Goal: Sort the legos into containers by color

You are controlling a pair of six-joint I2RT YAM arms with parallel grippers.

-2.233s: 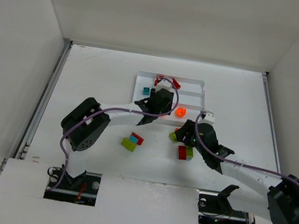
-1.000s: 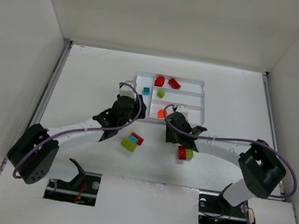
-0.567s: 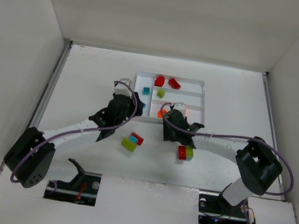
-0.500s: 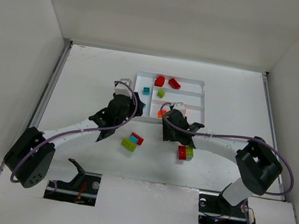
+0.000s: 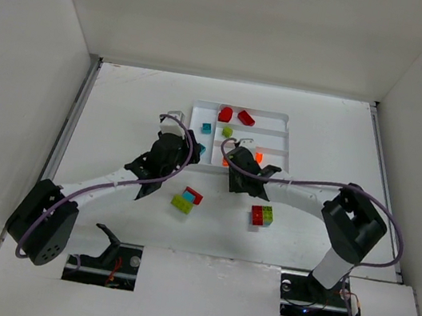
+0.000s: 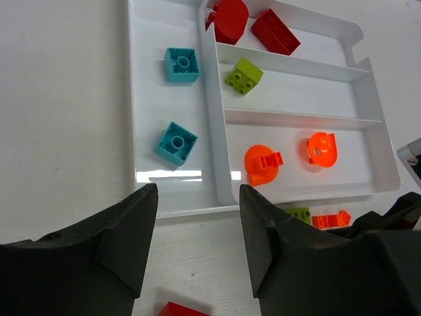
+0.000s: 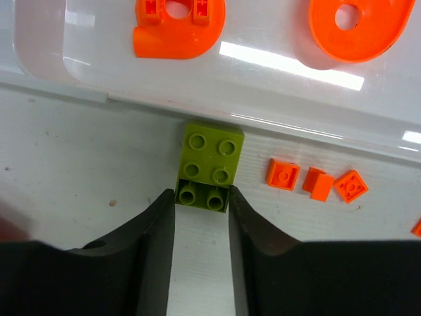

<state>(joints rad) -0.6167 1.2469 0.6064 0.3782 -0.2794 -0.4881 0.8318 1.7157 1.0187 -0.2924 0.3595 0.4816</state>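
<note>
A lime brick sits in the tray's middle section (image 5: pixel 242 133), so my right gripper needs to lift outward over the round orange pieces next, then move down to release there.
The white tray (image 6: pixel 210 105) holds two teal bricks (image 6: pixel 176 141) in its short section. Its long sections hold two red pieces (image 6: pixel 275 31), one lime brick (image 6: pixel 243 74) and two round orange pieces (image 6: pixel 263 164). My left gripper (image 6: pixel 197 220) is open and empty over the table just in front of the tray (image 5: pixel 286 119). My right gripper (image 7: pixel 202 197) pinches the near end of a lime green brick (image 7: pixel 212 164). That brick is held just above the table by the tray's near wall (image 7: pixel 276 122). Four tiny orange pieces (image 7: pixel 283 174) lie to its right.
On the table, a red and lime pair (image 5: pixel 260 215) lies right of centre. A teal, lime and red cluster (image 5: pixel 186 198) lies near the left arm. White walls enclose the table on three sides.
My right gripper has moved up and left to the tray's near edge, around the lime brick. My left gripper has moved a good way towards the tray's left end.
</note>
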